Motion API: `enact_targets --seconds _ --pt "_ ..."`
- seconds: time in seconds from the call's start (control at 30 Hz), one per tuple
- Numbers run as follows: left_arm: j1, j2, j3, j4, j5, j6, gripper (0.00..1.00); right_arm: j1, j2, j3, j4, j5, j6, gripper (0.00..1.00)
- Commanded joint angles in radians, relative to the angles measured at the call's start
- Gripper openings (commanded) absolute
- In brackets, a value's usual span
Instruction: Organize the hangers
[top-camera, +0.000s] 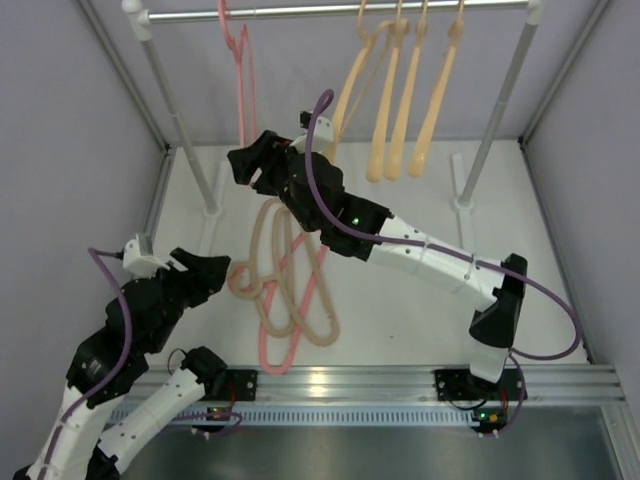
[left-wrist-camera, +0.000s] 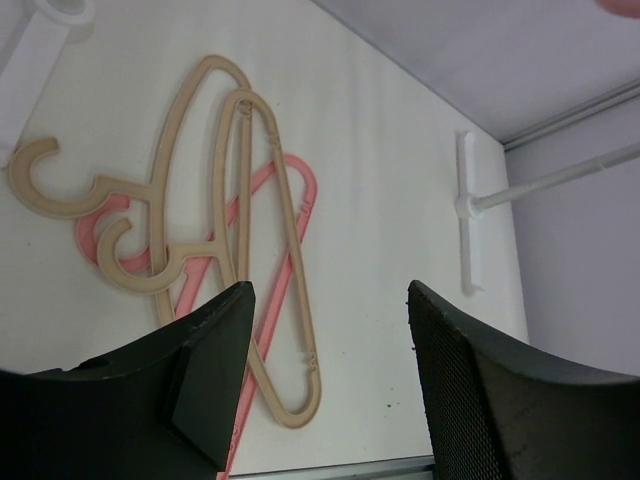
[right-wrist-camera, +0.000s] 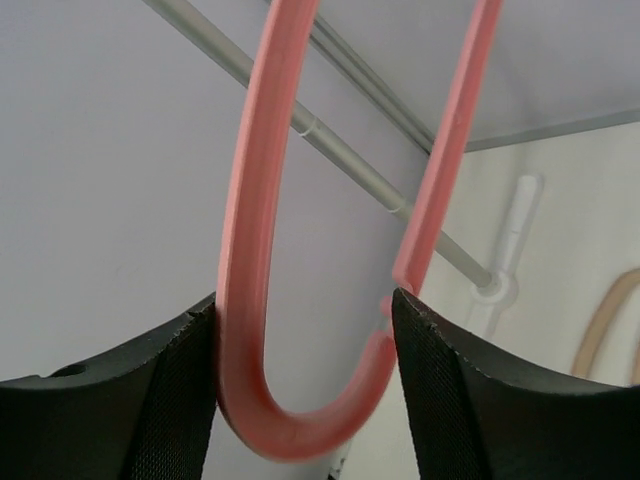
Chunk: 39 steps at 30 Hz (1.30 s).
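Observation:
My left gripper lowers across onto the upper beige hanger's hook-side bar (top-camera: 284, 286) (left-wrist-camera: 233, 273) next, as it lies below and to my gripper's right in the top view.
A pink hanger (top-camera: 240, 90) hangs from the grey rail (top-camera: 300, 13) at the left. My right gripper (top-camera: 245, 165) is at its lower end. In the right wrist view the hanger's rounded end (right-wrist-camera: 245, 250) sits between the jaws of my right gripper (right-wrist-camera: 305, 310) and touches both pads. Several peach hangers (top-camera: 400, 100) hang at the right of the rail. Two beige hangers (top-camera: 275, 290) and one pink hanger (top-camera: 285, 350) lie tangled on the table. My left gripper (top-camera: 205, 275) is open and empty just left of that pile. The left wrist view shows my left gripper (left-wrist-camera: 330, 300) above the beige hangers (left-wrist-camera: 190, 130) and the pink one (left-wrist-camera: 290, 190).
The rail stands on two white posts, left (top-camera: 180, 130) and right (top-camera: 500, 110), each with a white foot on the table (left-wrist-camera: 467, 205). Grey walls close in the left, right and back. An aluminium rail (top-camera: 400, 385) runs along the near edge.

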Motion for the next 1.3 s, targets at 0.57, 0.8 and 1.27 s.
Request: enact_targets --seconds 0.57,0.8,1.27 --pt "-0.001 0.247 -0.498 0.44 0.151 -0.201 0.66 0.161 -0.461 -0.653 0.014 0.219 -0.053 0.68" --pt "-0.001 0.398 -0.573 0.59 0.146 -0.209 0.62 0.191 -0.609 -0.843 -0.014 0.288 -0.027 0.68" --pt "-0.001 0.597 -0.63 0.762 0.15 -0.218 0.59 0.194 -0.77 -1.052 -0.046 0.346 0.033 0.69"
